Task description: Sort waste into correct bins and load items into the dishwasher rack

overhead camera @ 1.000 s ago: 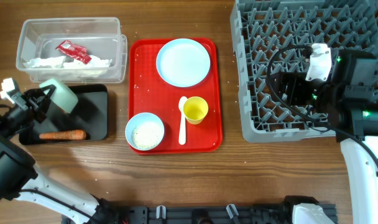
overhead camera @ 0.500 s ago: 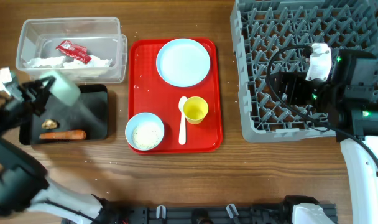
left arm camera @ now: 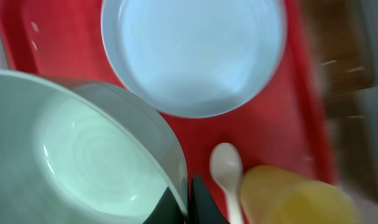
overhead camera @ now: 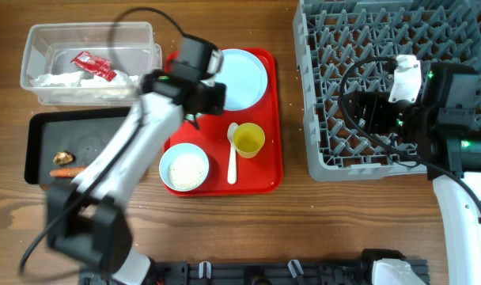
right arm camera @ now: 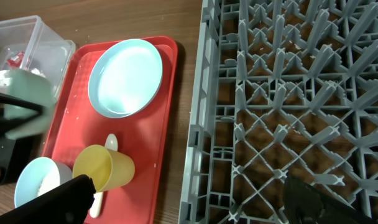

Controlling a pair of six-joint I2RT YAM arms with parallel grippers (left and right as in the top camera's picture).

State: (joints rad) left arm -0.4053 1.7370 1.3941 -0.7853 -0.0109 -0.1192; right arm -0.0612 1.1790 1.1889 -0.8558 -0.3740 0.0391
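Note:
The left gripper is going to lower the empty pale mint bowl next onto the red tray between the plate and the rice bowl [overhead camera: 206, 131], where there is open space.
My left gripper [left arm camera: 188, 200] is shut on the rim of an empty pale mint bowl [left arm camera: 83, 155] and holds it above the red tray [overhead camera: 264, 170], beside the pale blue plate [overhead camera: 244, 79]. In the right wrist view the bowl [right arm camera: 21, 99] hangs at the tray's left side. The pale blue bowl [overhead camera: 184, 169] holds rice grains. The yellow cup [overhead camera: 248, 139] and white spoon [overhead camera: 232, 154] lie on the tray. My right gripper [right arm camera: 189, 205] is open and empty over the grey dishwasher rack [overhead camera: 383, 47].
The clear tub [overhead camera: 35, 39] at the back left holds white napkins and a red wrapper [overhead camera: 92, 65]. The black tray [overhead camera: 39, 127] in front of it holds a brown lump [overhead camera: 62, 157] and an orange piece [overhead camera: 65, 170]. Rice grains dot the red tray.
My left arm has swung right with the mint bowl, from over the black tray to above the red tray. The brown lump now lies in the black tray. The right arm has not moved.

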